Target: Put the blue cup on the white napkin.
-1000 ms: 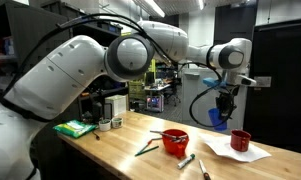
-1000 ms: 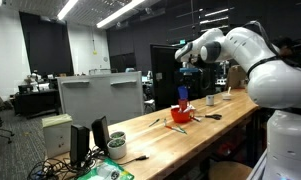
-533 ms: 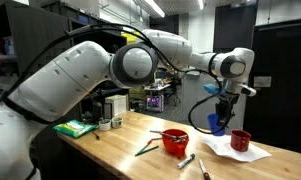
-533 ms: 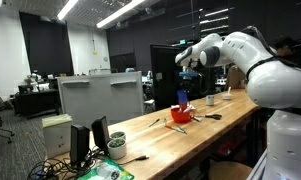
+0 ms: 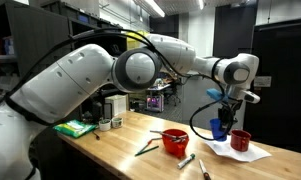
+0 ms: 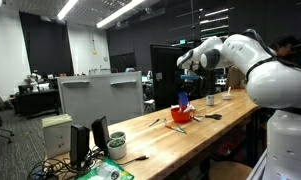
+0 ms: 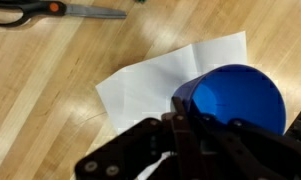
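Observation:
My gripper should next lower the blue cup (image 5: 222, 127) onto the white napkin (image 5: 233, 152) and let go of it there, because the napkin lies spread out below my gripper.
My gripper (image 5: 224, 112) is shut on the blue cup (image 5: 222, 127) and holds it in the air above the white napkin (image 5: 233, 152). In the wrist view the blue cup (image 7: 230, 97) fills the lower right, its rim clamped by my gripper's finger (image 7: 185, 120), with the white napkin (image 7: 160, 80) on the wooden table below it. In an exterior view the blue cup (image 6: 184, 97) hangs above the white napkin, to the right of the red bowl (image 6: 180, 115). A dark red cup (image 5: 240, 140) stands on the napkin's far side.
The red bowl (image 5: 175, 141) sits on the wooden table (image 5: 120, 150) beside some markers (image 5: 185, 160) and pens. Scissors (image 7: 50, 10) lie at the top of the wrist view. A green pad (image 5: 75, 128) and white containers (image 5: 110, 122) sit at the table's far end.
My gripper has lowered the blue cup over the napkin.

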{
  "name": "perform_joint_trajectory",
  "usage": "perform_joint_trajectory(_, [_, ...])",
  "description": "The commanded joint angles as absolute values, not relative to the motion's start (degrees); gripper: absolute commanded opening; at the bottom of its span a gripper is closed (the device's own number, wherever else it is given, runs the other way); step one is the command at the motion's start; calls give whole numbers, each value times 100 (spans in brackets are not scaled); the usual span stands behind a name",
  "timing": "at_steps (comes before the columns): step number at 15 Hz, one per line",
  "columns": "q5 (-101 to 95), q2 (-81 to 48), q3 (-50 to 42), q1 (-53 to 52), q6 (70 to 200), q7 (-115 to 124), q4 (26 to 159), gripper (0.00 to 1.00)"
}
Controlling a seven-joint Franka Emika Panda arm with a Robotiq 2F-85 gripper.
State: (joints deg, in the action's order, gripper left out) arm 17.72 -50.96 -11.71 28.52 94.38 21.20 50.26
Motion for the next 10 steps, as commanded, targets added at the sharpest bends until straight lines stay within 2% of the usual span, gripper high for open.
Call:
perform_joint_trajectory(1, [2019,-5287,-1079,2950,9553,2239,4871,1])
perform_joint_trajectory(10, [2184,-5571,-1095,3097,9781,2175,5023,1])
